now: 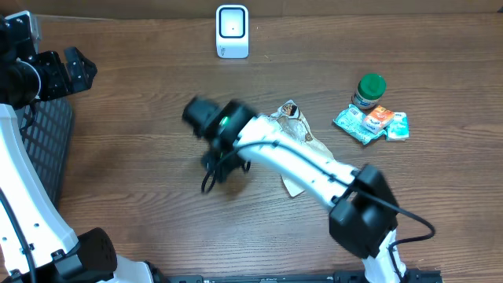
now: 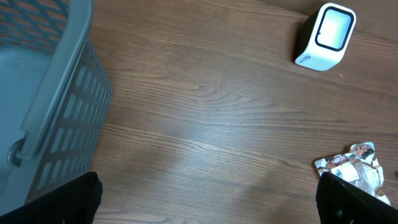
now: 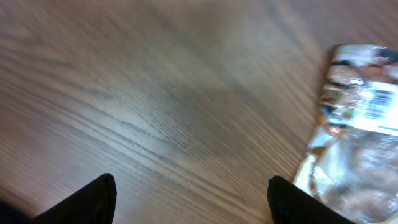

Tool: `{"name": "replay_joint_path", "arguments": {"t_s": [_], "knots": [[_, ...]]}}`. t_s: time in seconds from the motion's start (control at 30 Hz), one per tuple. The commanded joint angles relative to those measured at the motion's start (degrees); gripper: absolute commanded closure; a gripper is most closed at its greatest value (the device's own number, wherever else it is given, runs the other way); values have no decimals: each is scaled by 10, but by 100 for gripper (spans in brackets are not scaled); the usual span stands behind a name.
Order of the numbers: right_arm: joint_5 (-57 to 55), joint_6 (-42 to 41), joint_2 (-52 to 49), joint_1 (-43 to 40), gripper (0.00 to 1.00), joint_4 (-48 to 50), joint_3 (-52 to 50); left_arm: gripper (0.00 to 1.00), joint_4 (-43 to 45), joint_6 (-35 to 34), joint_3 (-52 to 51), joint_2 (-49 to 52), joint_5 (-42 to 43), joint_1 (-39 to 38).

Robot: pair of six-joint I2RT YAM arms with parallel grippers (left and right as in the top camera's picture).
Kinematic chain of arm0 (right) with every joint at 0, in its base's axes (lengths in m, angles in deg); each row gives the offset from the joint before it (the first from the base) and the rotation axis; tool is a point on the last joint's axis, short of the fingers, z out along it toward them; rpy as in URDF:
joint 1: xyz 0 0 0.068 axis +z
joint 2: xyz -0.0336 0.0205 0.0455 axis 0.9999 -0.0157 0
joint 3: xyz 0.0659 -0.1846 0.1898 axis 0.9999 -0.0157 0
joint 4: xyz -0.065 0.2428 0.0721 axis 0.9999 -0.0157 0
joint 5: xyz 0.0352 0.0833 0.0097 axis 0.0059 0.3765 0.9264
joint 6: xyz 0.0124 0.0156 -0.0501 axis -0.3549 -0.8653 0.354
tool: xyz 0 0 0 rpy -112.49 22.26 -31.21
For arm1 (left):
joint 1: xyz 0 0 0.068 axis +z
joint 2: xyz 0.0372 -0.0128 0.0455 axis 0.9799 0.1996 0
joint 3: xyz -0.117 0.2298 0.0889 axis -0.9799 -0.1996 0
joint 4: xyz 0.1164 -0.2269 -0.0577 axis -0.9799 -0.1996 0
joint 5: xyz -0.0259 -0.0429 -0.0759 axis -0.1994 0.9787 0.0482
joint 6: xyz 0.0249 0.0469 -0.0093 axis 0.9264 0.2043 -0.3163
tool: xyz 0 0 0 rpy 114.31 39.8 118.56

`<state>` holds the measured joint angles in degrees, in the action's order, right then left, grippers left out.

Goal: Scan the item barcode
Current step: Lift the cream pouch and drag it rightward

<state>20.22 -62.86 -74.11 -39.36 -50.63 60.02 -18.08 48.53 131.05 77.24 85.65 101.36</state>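
Observation:
My right gripper needs to move across the pouch [image 1: 295,132], go down onto the pouch's edge that faces the packets and close there, because only bare wood is between my fingers.
The item is a crinkled printed pouch [image 1: 295,132] lying flat at the table's middle; in the right wrist view the pouch [image 3: 360,143] shows a barcode [image 3: 380,102] facing up. The white scanner [image 1: 232,31] stands at the far edge, and the left wrist view also takes in this scanner [image 2: 326,36]. My right gripper [image 1: 218,161] hangs open just left of the pouch. Only bare wood lies between the right gripper's [image 3: 196,202] fingers, and its right finger [image 3: 295,202] stands close by the pouch edge. My left gripper [image 1: 88,69] is wide open at the far left; between the left gripper's fingers there is only bare wood.
A grey slatted basket [image 1: 43,141] sits at the left edge, close under the left arm. A green-capped jar [image 1: 369,89] and a few small packets [image 1: 373,122] lie at the right. In the left wrist view the pouch [image 2: 354,165] shows at the lower right.

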Motion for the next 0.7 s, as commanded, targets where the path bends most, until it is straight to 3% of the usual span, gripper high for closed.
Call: {"name": "replay_joint_path", "arguments": {"t_s": [0.0, 0.17, 0.4, 0.67], "knots": [[57, 31, 6, -85, 25, -33, 53, 0, 1, 7, 2, 2, -2, -4], [72, 93, 6, -195, 25, -38, 44, 0, 1, 7, 2, 2, -2, -4], [269, 266, 5, -356, 24, -16, 12, 0, 0, 7, 2, 2, -1, -4], [280, 292, 4, -461, 25, 52, -85, 0, 1, 7, 2, 2, -1, -4]]}}
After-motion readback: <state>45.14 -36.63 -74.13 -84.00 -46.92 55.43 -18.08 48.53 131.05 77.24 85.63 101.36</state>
